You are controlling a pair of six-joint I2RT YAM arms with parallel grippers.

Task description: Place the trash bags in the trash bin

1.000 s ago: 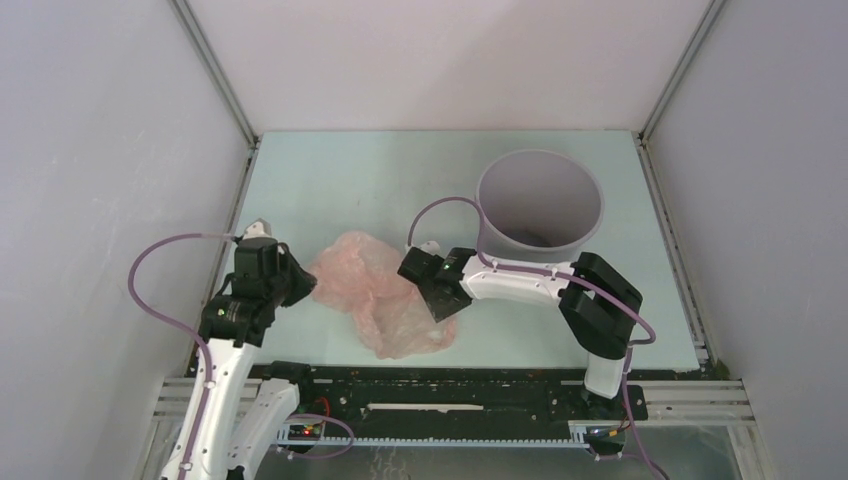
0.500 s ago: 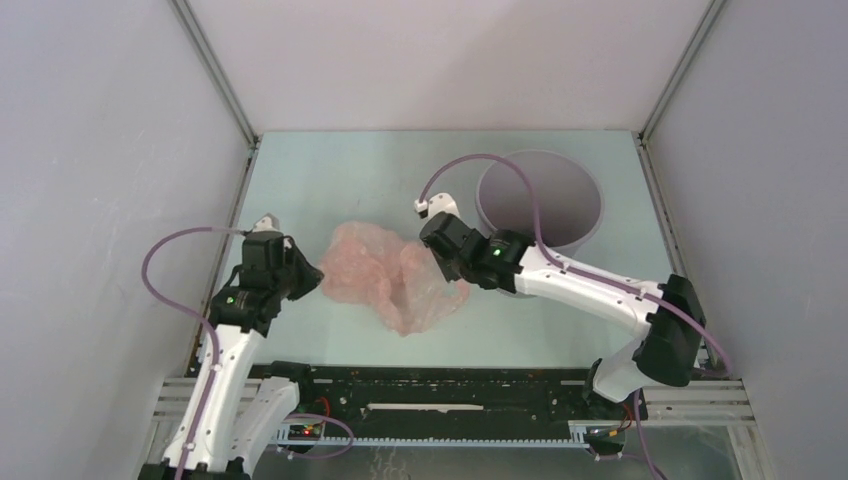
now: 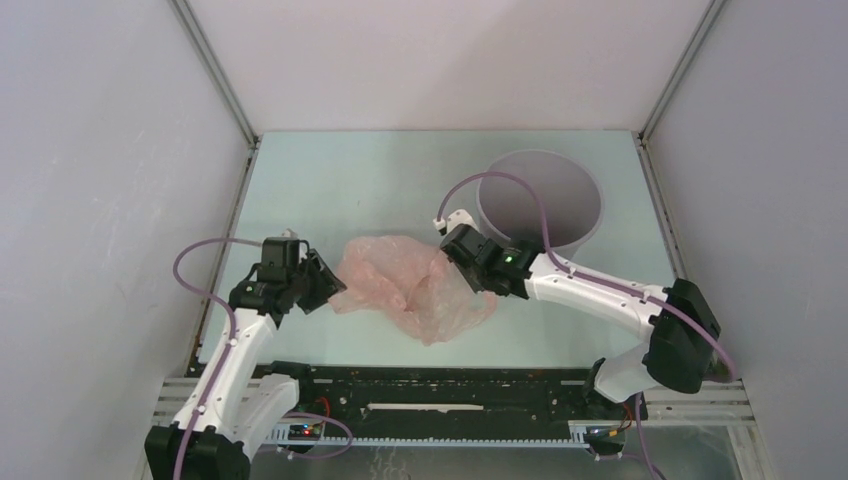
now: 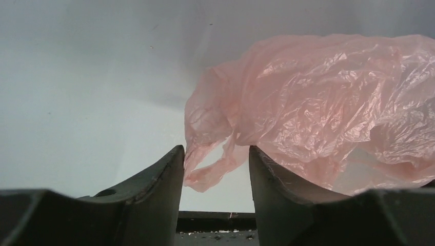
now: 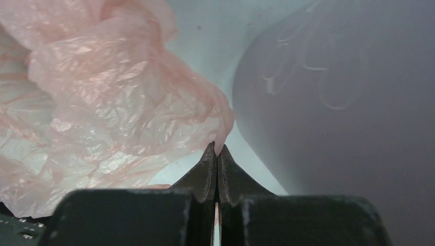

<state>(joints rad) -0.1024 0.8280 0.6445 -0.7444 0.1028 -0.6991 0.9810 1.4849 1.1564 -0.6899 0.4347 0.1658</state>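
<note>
The left gripper will go down next and close on the loose flap at the bag's end away from the bin, which lies below its open fingers.
The pale-pink trash bag (image 3: 400, 285) lies crumpled on the pale green table, left of the grey trash bin (image 3: 590, 225). My right gripper (image 3: 453, 270) is shut on a fold at the bag's right edge; in the right wrist view film runs up from the pinched tips (image 5: 216, 149), with the bag (image 5: 102, 102) to their left and the bin's wall (image 5: 349, 102) close on the right. My left gripper (image 3: 325, 285) is at the bag's left edge and open. In the left wrist view a loose flap of the bag (image 4: 328, 107) hangs between its fingers (image 4: 216, 152) without being pinched.
White enclosure walls and metal posts (image 3: 215, 80) close in the table on three sides. A black rail (image 3: 440, 385) runs along the near edge between the arm bases. Purple cables (image 3: 520, 195) loop above both wrists, the right one in front of the bin.
My right gripper closed on the bag's right side and pulled it rightward toward the bin. My left gripper followed to the right and opened, letting go of the bag's left edge.
</note>
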